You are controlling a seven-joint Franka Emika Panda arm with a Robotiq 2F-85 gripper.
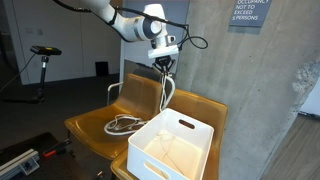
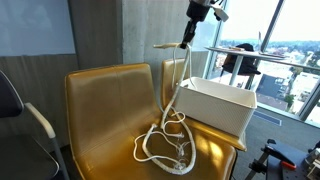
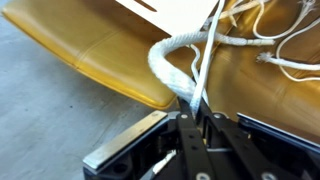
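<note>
The piece of white rope still hangs outside, so my gripper should next carry it away from the loose coil (image 1: 124, 124) and over the open white bin (image 1: 179, 141) to let it go.
My gripper (image 1: 164, 63) hangs high above a mustard-yellow chair (image 1: 93, 128), shut on a white rope (image 1: 166, 88). From the fingers the rope drops in a long strand to a loose coil (image 1: 124, 124) on the seat. In the other exterior view the gripper (image 2: 187, 39) holds the rope (image 2: 179, 78) above the coil (image 2: 166, 142). The wrist view shows the black fingers (image 3: 176, 118) pinching the rope (image 3: 172, 60) over the chair's edge (image 3: 95, 52). A white open bin (image 1: 172, 146) sits beside the coil.
The white bin (image 2: 216, 106) sits on a second seat, next to the one with the coil (image 2: 105, 112). A dark chair next to the mustard-yellow one has a white armrest (image 2: 39, 120). A concrete pillar (image 1: 250, 85) stands behind the chair. A camera on a black stand is far back. Dark equipment (image 1: 20, 160) lies on the floor.
</note>
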